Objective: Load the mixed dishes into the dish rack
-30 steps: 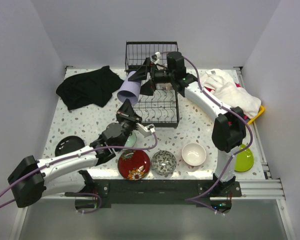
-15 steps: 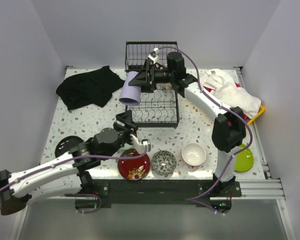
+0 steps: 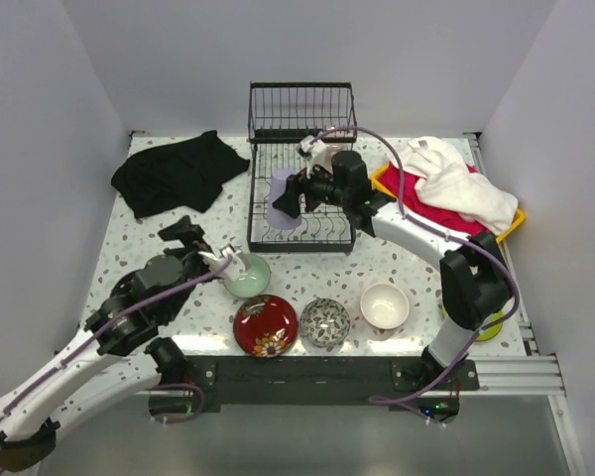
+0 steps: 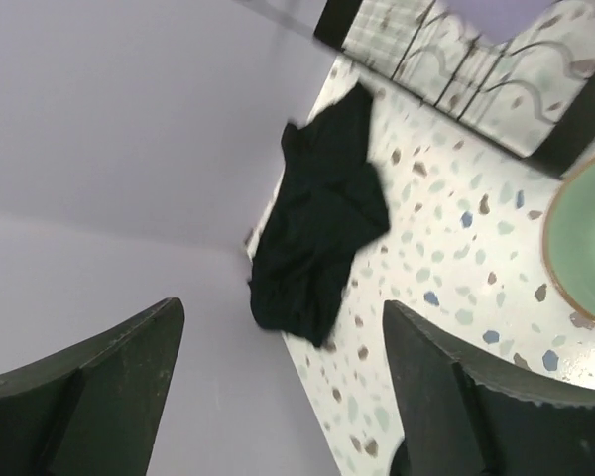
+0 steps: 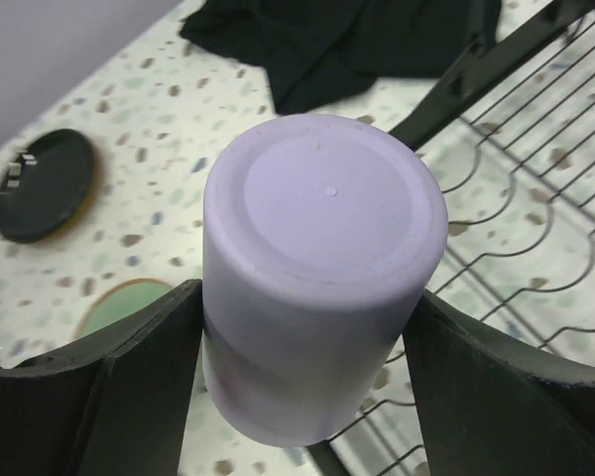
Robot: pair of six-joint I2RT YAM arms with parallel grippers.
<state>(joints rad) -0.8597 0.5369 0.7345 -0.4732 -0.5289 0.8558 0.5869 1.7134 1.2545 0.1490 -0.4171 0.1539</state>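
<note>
The right gripper moves outward and down next and releases the mug on the lower grid's far end [image 3: 277,156], since that free spot lies below and outward.
My right gripper [image 3: 288,195] [image 5: 307,297] is shut on the lavender mug [image 3: 280,201] [image 5: 322,258]. The mug's base faces the wrist camera, and it hangs low over the left part of the dish rack's [image 3: 302,213] [image 5: 521,198] lower grid. My left gripper [image 3: 190,238] [image 4: 283,307] is open and empty, just left of the pale green bowl [image 3: 246,275] [image 4: 587,248] that stands on the table. Along the front edge stand a red floral bowl [image 3: 266,324], a black-white patterned bowl [image 3: 325,321] and a white bowl [image 3: 385,305]. A black plate [image 5: 42,183] lies at the left.
A black cloth [image 3: 177,171] [image 4: 322,218] lies at the back left. The yellow tray [image 3: 382,178] with white and red cloths sits at the back right. A lime green plate [image 3: 488,322] shows partly behind the right arm. The rack's raised basket [image 3: 301,109] stands against the back wall.
My left gripper opened and drew back to the left. The right arm brought the lavender mug down from the rack's left edge to low over the lower grid.
</note>
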